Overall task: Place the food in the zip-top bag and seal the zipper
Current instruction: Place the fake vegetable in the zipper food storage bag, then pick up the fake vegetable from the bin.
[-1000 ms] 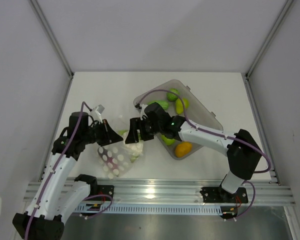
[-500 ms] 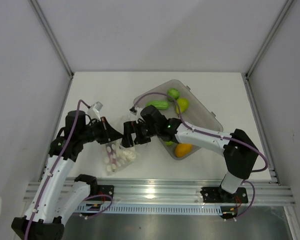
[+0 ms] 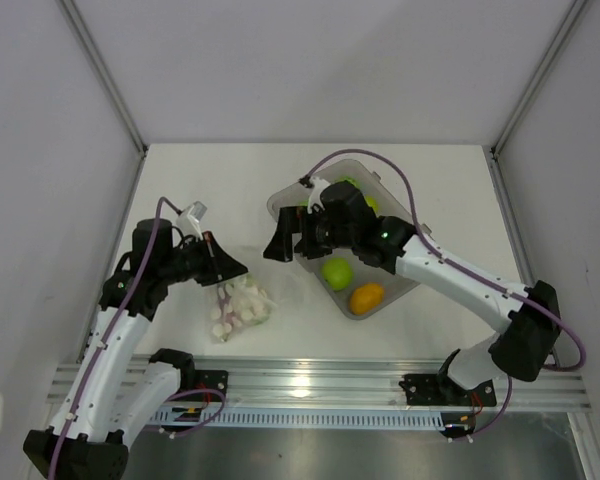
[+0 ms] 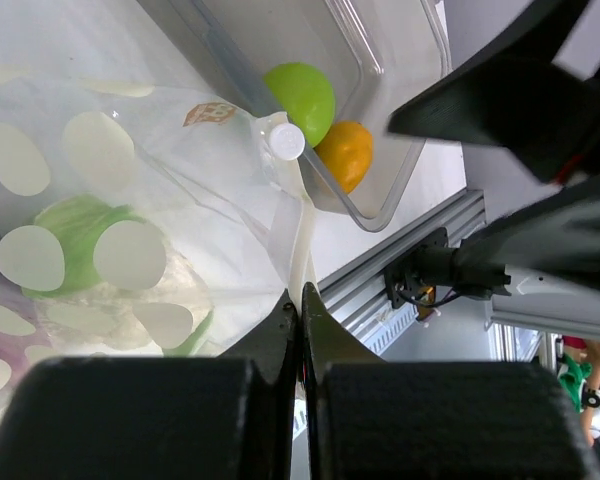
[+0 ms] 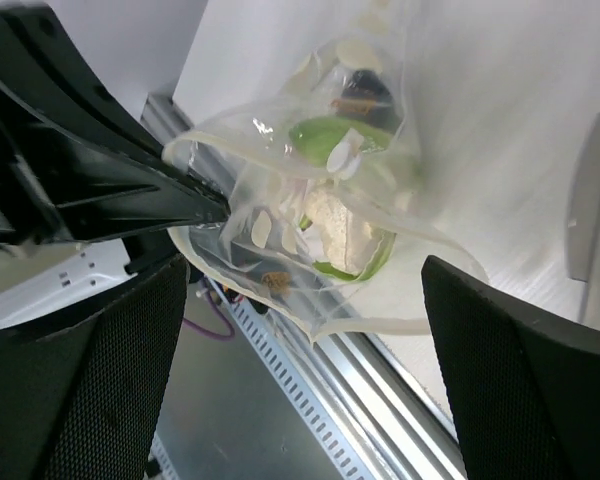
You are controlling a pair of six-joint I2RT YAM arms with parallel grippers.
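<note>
My empty right gripper moves outward and comes down onto the green piece [image 5: 325, 135] at the bin's far end next, because green produce still lies in the bin.
The zip-top bag [image 3: 238, 305], clear with white dots, hangs from my left gripper [image 3: 225, 268], which is shut on the bag's mouth edge. In the left wrist view the jaws [image 4: 302, 298] pinch the white zipper strip [image 4: 301, 235]. Food lies inside the bag [image 5: 320, 210]: a white cauliflower [image 5: 330, 225], a green piece [image 5: 325, 135] and something dark above them. My right gripper [image 3: 292, 238] stands open and empty, up over the left rim of the bin. In its wrist view the wide-apart fingers [image 5: 80, 380] frame the bag from a distance.
A grey translucent bin [image 3: 420, 240] sits right of the bag and holds a green apple [image 3: 337, 272], an orange citrus [image 3: 367, 297] and more green produce partly under the right arm. The aluminium rail [image 3: 320, 385] runs along the table's near edge.
The right gripper has opened wide, let go of the cauliflower in the bag and drawn back up and right to the bin. The bag has swung in under the left gripper, narrower than before.
</note>
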